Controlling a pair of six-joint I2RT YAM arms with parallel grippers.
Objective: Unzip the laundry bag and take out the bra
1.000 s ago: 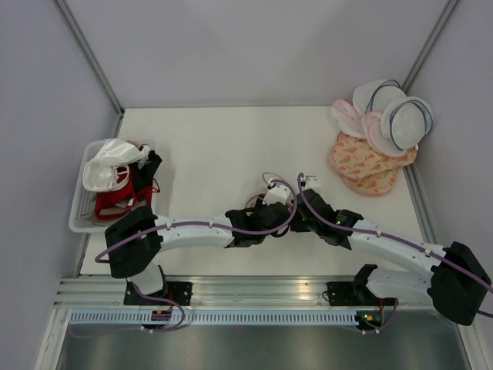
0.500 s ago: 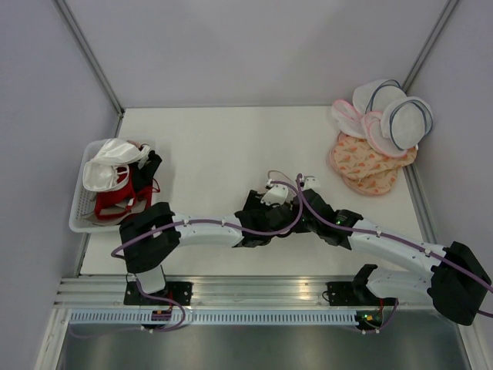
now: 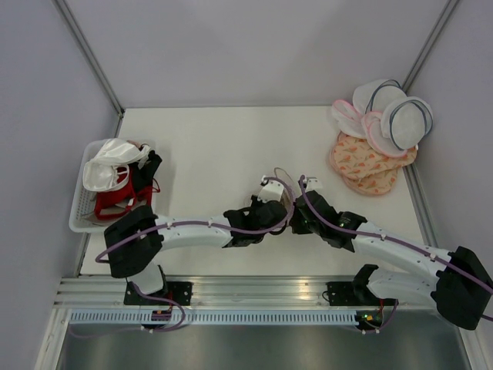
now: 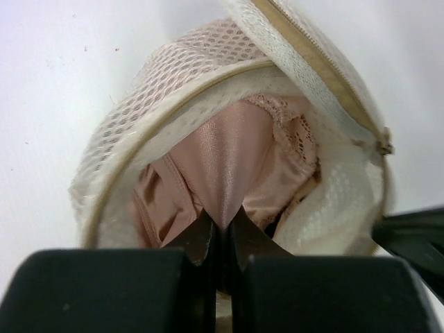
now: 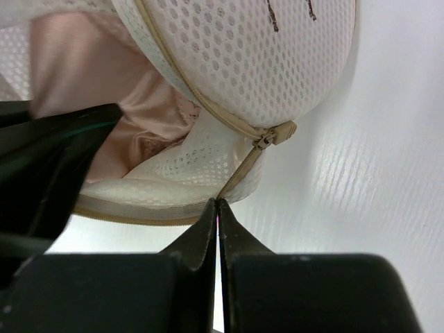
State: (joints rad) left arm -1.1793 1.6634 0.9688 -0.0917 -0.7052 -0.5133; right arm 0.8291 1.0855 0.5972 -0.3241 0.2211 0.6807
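The left gripper needs to go up and carry the bra over the white basket to release it, since that basket is to the gripper's left in the top view.
The cream mesh laundry bag (image 4: 166,76) lies unzipped at the table's middle, its upper half folded back; it also shows in the right wrist view (image 5: 243,55) and, mostly hidden under the arms, in the top view (image 3: 282,185). The dusty pink bra (image 4: 229,159) sits inside the opening and shows in the right wrist view (image 5: 146,118) too. My left gripper (image 4: 223,220) is shut on a fold of the bra's pink cup. My right gripper (image 5: 218,208) is shut on the bag's lower rim, just below the zipper pull (image 5: 272,136).
A white basket (image 3: 81,212) at the left edge holds a white bra (image 3: 108,163) and a red bra (image 3: 115,202). White domed bags (image 3: 393,108) and pink patterned flat bags (image 3: 370,160) are piled at the far right corner.
My left arm swung right half a second ago and has come back left, with its gripper still at the bag. My right arm has shifted slightly.
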